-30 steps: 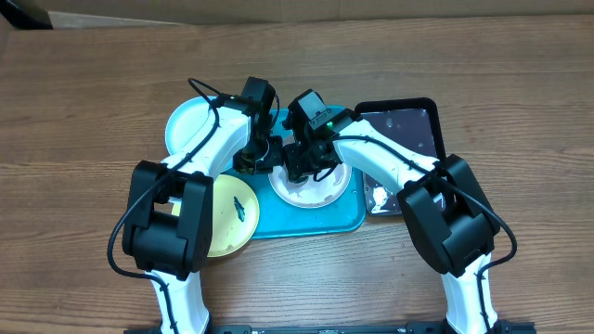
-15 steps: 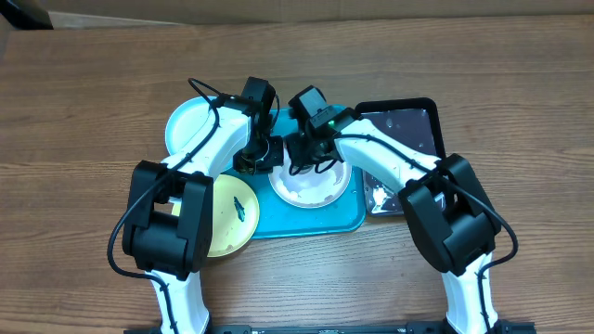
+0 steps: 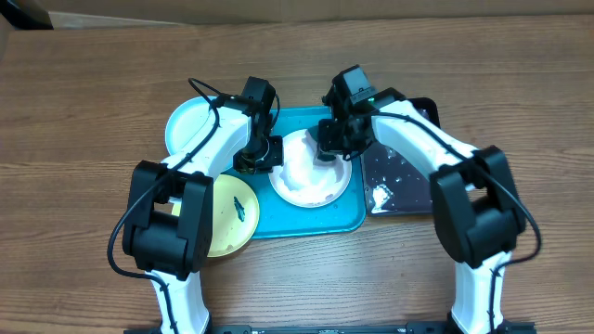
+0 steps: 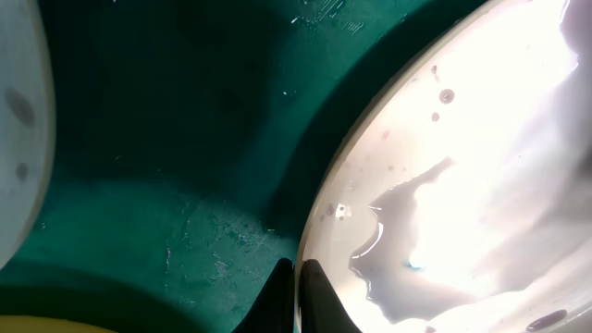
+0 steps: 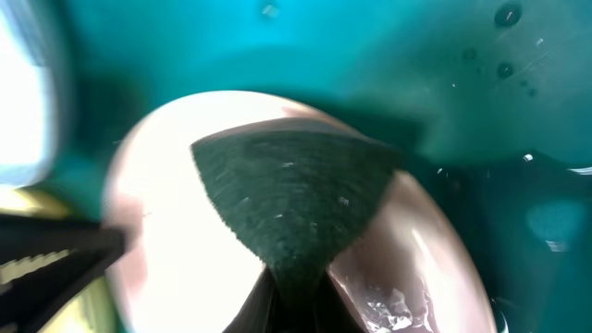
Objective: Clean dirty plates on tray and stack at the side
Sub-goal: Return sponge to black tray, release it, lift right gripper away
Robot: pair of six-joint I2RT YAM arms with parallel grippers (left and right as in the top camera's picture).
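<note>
The right gripper moves off the plate toward the right in the overhead view next. It then releases the scrub pad where the black tray's bottom lies empty.
The white plate [image 3: 311,181] lies on the teal tray [image 3: 278,223], wet and glossy. My left gripper [image 3: 266,156] is shut on its left rim; the left wrist view shows the jaws [image 4: 298,296] pinching the rim of the plate [image 4: 462,185]. My right gripper [image 3: 331,148] is shut on a dark green scrub pad [image 5: 291,199] over the plate's far right part [image 5: 166,231]. The light blue plate [image 3: 190,125] lies at the tray's far left corner. The pale yellow plate [image 3: 227,213], with a blue smear, lies left of the tray.
A narrower black tray [image 3: 408,139] with wet spots stands right of the teal tray, close under my right arm. The wooden table [image 3: 93,93] runs all round. My two grippers are spread apart at the white plate.
My right gripper has moved with the pad from the white plate's left part to its far right side. The left gripper has stayed on the rim.
</note>
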